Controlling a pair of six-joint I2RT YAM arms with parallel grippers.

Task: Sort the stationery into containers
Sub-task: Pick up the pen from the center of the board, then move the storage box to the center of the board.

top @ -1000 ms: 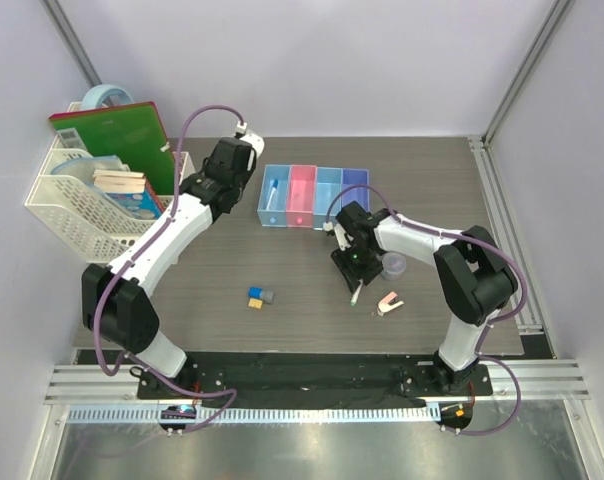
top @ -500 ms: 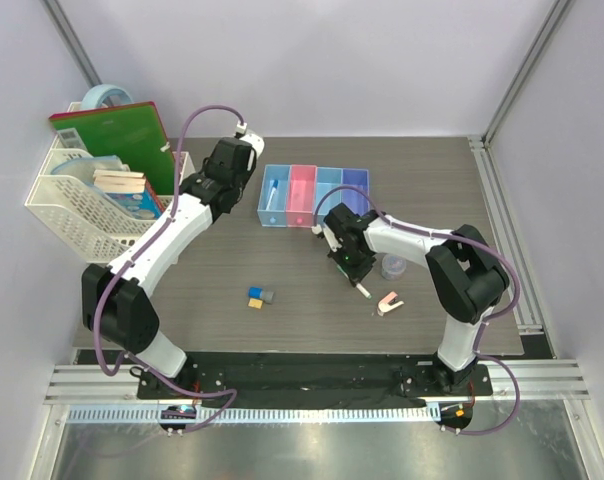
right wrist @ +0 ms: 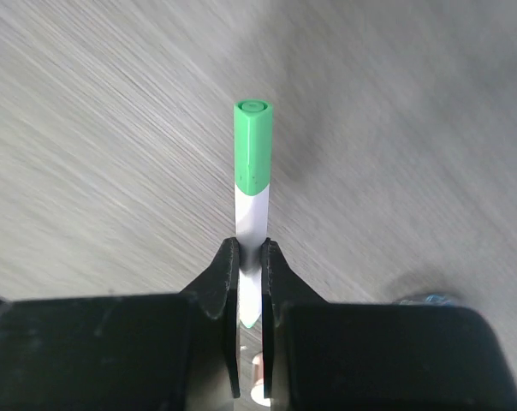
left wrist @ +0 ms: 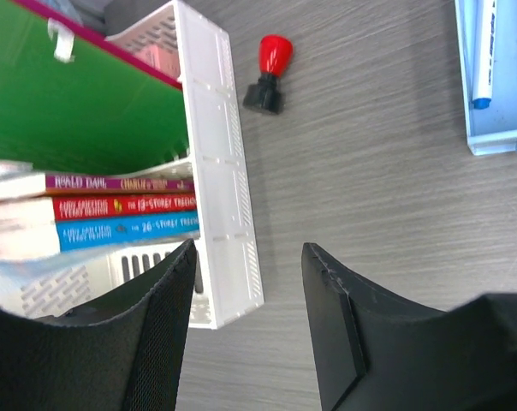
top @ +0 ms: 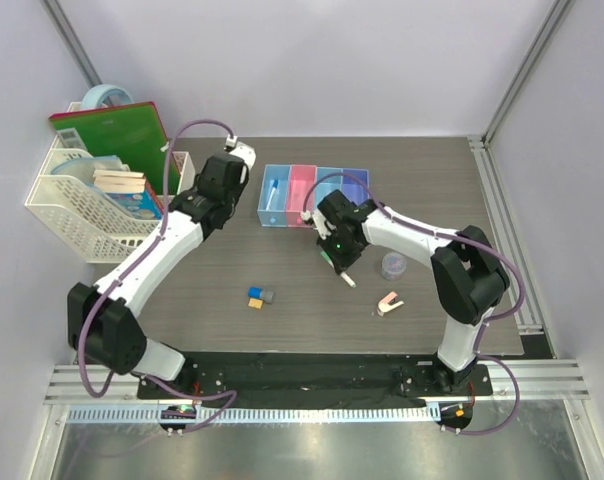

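Note:
Next, my right gripper swings outward over the light blue bin, which lies to its left in the top view, and releases this white pen beside the blue-tipped one.
My right gripper point(right wrist: 251, 248) is shut on the white pen with the green cap point(right wrist: 252, 171), held off the table just in front of the containers point(top: 300, 196); from above, the pen point(top: 347, 280) sticks out below the gripper point(top: 338, 262). A blue-tipped pen point(top: 272, 195) lies in the left light blue bin point(left wrist: 498, 141). My left gripper point(left wrist: 246, 248) is open and empty, raised beside the bins point(top: 228, 170), with the red-and-black knob point(left wrist: 271, 68) ahead of it. Blue, yellow and grey blocks point(top: 259, 297), a grey tub point(top: 393, 266) and a pink-white clip point(top: 389, 303) lie on the table.
A white mesh basket point(top: 72, 215) with a green book point(top: 117, 130), notebooks and a tape roll point(top: 107, 97) stands at the far left, close to my left arm. In the left wrist view its wall point(left wrist: 220, 171) runs beside the fingers.
My right gripper has shut on the green-capped pen, lifted it and carried it left and farther back, toward the bins. The left arm has shifted slightly left.

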